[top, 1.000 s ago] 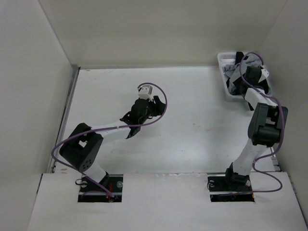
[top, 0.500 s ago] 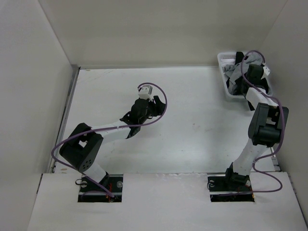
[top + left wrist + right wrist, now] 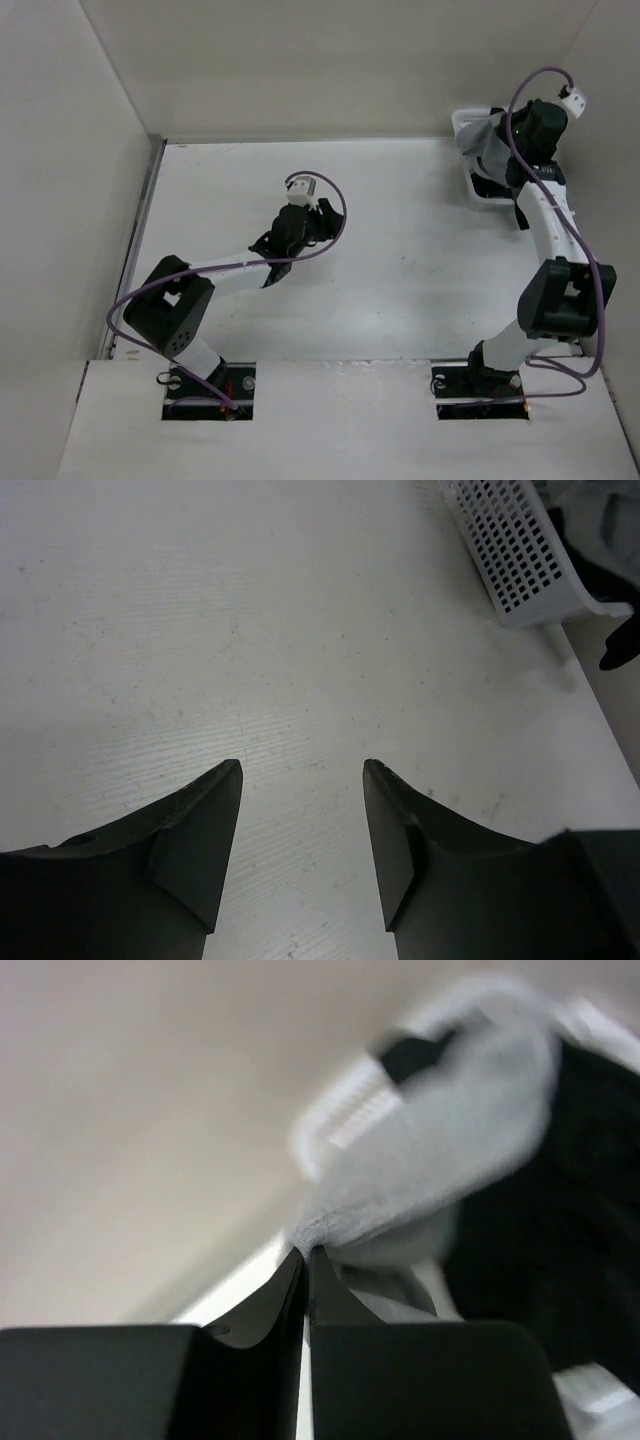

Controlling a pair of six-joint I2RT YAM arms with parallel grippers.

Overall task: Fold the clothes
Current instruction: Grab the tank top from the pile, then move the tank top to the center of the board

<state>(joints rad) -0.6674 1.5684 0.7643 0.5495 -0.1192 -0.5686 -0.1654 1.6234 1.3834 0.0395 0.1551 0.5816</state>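
The edge of the grey clothes goes up in my right gripper next, then back and left in the top view, and should be let go while still high up, to fall onto the tabletop's bare middle.
The light grey clothes hang out of the white basket at the far right corner. In the right wrist view my right gripper is shut on an edge of the grey clothes, which stretch up and to the right from its tips. From above, the right gripper is raised over the basket. My left gripper hovers over the middle of the table. Its jaws stand open with only bare table between them in the left wrist view, left gripper.
A black garment lies in the basket beside the grey fabric. The left wrist view shows the white basket at upper right. Walls close in the table on the left, back and right.
My right gripper has shut on the grey clothes and risen from the basket, drawing the fabric up. The left arm has not moved.
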